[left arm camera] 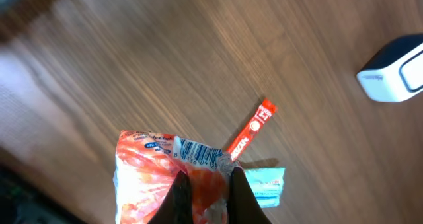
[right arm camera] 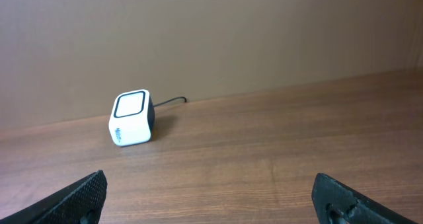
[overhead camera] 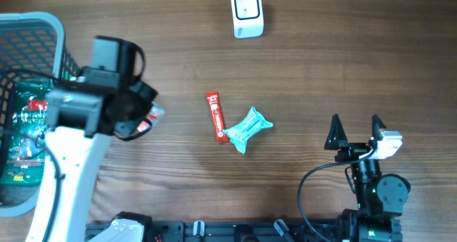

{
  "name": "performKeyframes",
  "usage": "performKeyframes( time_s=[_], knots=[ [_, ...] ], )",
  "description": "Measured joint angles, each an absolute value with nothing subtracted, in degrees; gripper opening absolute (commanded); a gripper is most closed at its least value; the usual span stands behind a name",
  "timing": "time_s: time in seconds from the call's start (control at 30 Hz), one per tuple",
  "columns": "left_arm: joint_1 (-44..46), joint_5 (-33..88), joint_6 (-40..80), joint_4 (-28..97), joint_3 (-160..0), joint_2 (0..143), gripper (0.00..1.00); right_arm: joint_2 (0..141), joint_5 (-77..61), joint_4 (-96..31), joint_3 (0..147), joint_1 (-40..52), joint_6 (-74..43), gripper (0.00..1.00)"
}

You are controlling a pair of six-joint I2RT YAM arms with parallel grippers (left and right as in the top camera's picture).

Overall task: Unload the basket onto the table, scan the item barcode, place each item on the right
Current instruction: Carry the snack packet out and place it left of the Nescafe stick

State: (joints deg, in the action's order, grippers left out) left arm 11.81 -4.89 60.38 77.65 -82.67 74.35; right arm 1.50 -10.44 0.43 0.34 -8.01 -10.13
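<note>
The left gripper next needs to move down to the tabletop beside the red stick packet, toward the right in the overhead view, and let go of the snack packet (overhead camera: 151, 118) there, because that spot is bare.
My left gripper (left arm camera: 206, 187) is shut on an orange and white snack packet (left arm camera: 149, 178), held above the table; a barcode (left arm camera: 198, 152) shows on the packet's upper edge. From overhead the packet (overhead camera: 151, 118) peeks out beside the left arm at the left of the table. The white barcode scanner (overhead camera: 247, 12) stands at the far edge of the table, also seen as the scanner (left arm camera: 393, 69) and the scanner (right arm camera: 131, 118) in the wrist views. My right gripper (overhead camera: 355, 130) rests open at the front right, nothing between its fingers (right arm camera: 82, 196).
A red stick packet (overhead camera: 215, 115) and a light blue wrapped sweet (overhead camera: 247, 129) lie mid-table. A grey wire basket (overhead camera: 32, 28) with a green packet (overhead camera: 21, 138) stands at the left edge. The scanner's cable runs off the far edge.
</note>
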Motion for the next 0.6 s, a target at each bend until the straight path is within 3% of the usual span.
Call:
performKeyframes(
  time_s=[0.47,0.5,0.57,0.6],
  knots=[
    [22.4,-4.9,65.3,44.9,-53.8,82.5,0.07,1.5,-10.4,0.4,0.3,-8.0,-10.1,1.0],
    [22.8,-4.7,65.4,42.8,-53.5,84.4,0.15,1.5,-10.4,0.4,0.3,-8.0,-10.1,1.0],
    [24.0,-4.2,65.8,39.2,-53.4,88.1,0.53,1.5,-10.4,0.4,0.3,-8.0,-10.1,1.0],
    [24.6,-4.0,65.7,38.4,-53.4,89.1,0.67,1.5,-10.4,0.4,0.3,-8.0,-10.1,1.0]
  ],
)
